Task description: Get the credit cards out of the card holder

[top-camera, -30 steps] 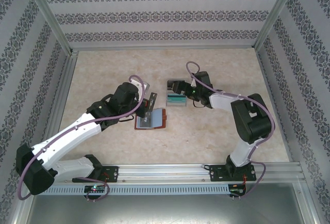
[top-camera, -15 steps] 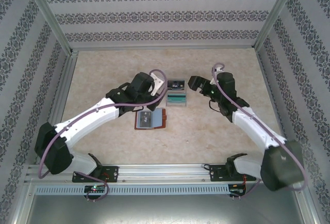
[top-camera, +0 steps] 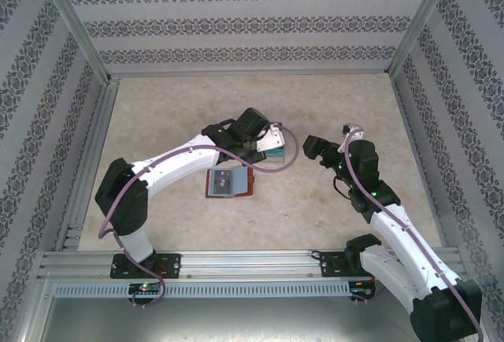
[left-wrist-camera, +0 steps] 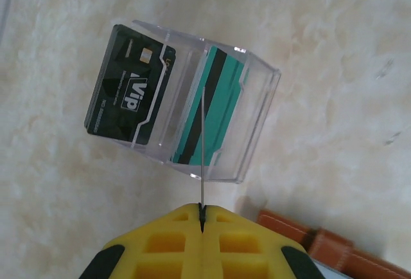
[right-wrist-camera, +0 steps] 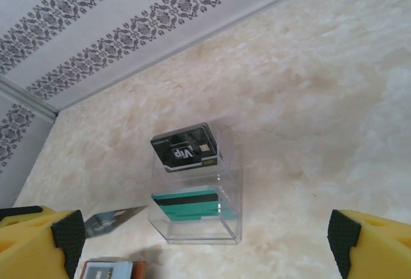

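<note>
Next, to get the thin card beside the black VIP card (left-wrist-camera: 131, 92), the left gripper first turns and lowers away from my base, then releases the thin card.
The card holder (top-camera: 228, 183) lies open on the table, reddish-brown with blue-grey inner panels, and its edge shows in the left wrist view (left-wrist-camera: 308, 240). My left gripper (left-wrist-camera: 201, 209) is shut on a thin card (left-wrist-camera: 201, 144) seen edge-on, held over a clear plastic box (left-wrist-camera: 257, 118). In the box sit a black VIP card (left-wrist-camera: 131, 92) and a teal card (left-wrist-camera: 215, 102). In the top view the left gripper (top-camera: 264, 146) is at the box, right of the holder. My right gripper (top-camera: 315, 146) stands open, apart from the box (right-wrist-camera: 196, 195), with nothing between its fingers.
The held card (right-wrist-camera: 112, 220) pokes in from the left of the right wrist view, above the holder's corner (right-wrist-camera: 109, 269). Patterned walls and metal frame posts (top-camera: 87, 66) enclose the marble-look table (top-camera: 331, 200). A rail (top-camera: 252, 259) runs along the near edge.
My left gripper has carried a card from the card holder rightward to the clear box. My right gripper has drawn back to the right, away from the box.
</note>
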Tool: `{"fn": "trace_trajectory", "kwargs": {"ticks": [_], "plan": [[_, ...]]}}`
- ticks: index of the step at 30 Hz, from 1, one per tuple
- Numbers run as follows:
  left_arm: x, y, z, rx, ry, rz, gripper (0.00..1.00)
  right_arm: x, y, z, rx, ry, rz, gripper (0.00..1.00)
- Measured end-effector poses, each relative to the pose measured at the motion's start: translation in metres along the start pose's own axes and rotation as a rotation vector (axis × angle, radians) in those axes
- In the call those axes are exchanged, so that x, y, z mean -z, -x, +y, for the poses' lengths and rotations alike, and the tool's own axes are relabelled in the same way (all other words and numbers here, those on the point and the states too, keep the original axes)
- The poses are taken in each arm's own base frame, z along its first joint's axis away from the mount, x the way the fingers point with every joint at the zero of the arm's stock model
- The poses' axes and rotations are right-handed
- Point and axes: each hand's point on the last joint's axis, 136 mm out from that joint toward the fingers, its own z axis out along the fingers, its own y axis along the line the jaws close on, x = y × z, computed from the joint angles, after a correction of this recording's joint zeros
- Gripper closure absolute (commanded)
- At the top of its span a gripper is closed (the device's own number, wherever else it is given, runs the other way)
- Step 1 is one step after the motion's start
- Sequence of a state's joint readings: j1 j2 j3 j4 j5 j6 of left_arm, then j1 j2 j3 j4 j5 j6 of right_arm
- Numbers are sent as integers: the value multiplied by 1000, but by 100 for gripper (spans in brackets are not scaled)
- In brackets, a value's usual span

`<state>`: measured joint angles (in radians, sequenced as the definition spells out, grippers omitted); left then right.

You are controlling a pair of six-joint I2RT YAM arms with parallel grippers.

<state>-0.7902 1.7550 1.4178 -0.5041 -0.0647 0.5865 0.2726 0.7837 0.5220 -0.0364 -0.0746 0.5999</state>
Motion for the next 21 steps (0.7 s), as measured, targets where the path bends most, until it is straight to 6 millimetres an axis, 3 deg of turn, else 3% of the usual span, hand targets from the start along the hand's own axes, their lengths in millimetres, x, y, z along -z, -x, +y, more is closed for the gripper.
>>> {"fn": "trace_trajectory", "kwargs": {"ticks": [4, 10, 18, 21], "plan": [[-18, 0, 4, -154, 60, 34, 100, -2, -10, -10, -5, -31, 13, 2], [-34, 10, 20, -277, 130, 46, 100, -2, -8, -13, -5, -46, 2, 2], [-50, 33, 36, -330, 164, 34, 100, 1, -5, -16, -8, -59, -22, 2], [-57, 31, 36, -334, 158, 45, 100, 1, -5, -17, -9, -62, -21, 2]]}}
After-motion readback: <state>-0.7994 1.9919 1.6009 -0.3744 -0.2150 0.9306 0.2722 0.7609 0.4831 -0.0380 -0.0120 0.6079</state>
